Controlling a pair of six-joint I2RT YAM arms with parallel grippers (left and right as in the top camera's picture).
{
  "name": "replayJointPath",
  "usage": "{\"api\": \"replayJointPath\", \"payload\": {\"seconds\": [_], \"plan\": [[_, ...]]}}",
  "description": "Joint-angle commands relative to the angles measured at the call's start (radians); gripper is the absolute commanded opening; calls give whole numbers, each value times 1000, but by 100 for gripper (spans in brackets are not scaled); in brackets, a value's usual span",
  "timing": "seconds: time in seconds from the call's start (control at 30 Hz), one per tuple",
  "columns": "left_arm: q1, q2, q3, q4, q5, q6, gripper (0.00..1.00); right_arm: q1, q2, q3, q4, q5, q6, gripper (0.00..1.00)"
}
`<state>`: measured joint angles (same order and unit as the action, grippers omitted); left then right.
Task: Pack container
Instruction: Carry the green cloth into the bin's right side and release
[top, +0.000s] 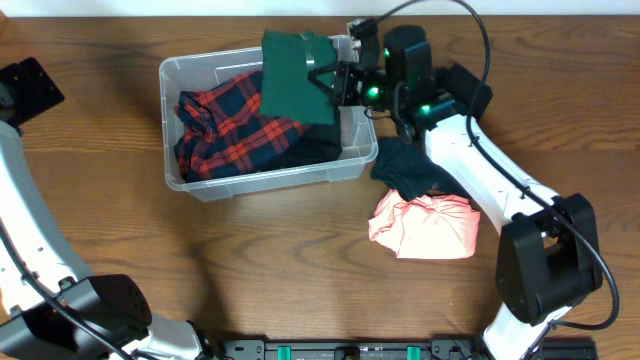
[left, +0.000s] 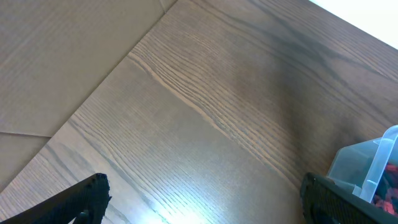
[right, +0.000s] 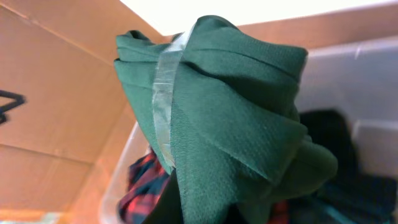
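The space at the container's end beside the plaid cloth lies below my right gripper, so I need to lower it in and release the dark green cloth there.
The clear plastic container (top: 170, 120) stands at the table's back centre and holds a red and navy plaid cloth (top: 230, 125) and a dark cloth (top: 315, 148). My right gripper (top: 335, 80) is shut on a dark green cloth (top: 295, 78) and holds it over the container's right half. In the right wrist view the green cloth (right: 224, 124) fills the middle, with the fingertips at the bottom edge and the container's rim (right: 124, 162) and the plaid cloth (right: 140, 180) below. My left gripper (left: 205, 202) is open and empty over bare table left of the container's corner (left: 367, 165).
A dark navy cloth (top: 405, 165) and a pink cloth (top: 425, 225) lie on the table right of the container, under my right arm. The table is wood-grained brown.
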<state>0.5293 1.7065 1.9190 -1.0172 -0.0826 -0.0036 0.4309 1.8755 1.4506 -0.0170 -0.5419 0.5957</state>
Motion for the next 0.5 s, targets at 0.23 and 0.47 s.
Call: {"api": "replayJointPath", "payload": {"seconds": [0.23, 0.47], "plan": [[3, 6, 0, 0, -8, -9, 98, -10, 116, 41, -72, 221, -94, 1], [3, 6, 0, 0, -8, -9, 98, 2, 142, 44, -162, 386, -100, 3]]}}
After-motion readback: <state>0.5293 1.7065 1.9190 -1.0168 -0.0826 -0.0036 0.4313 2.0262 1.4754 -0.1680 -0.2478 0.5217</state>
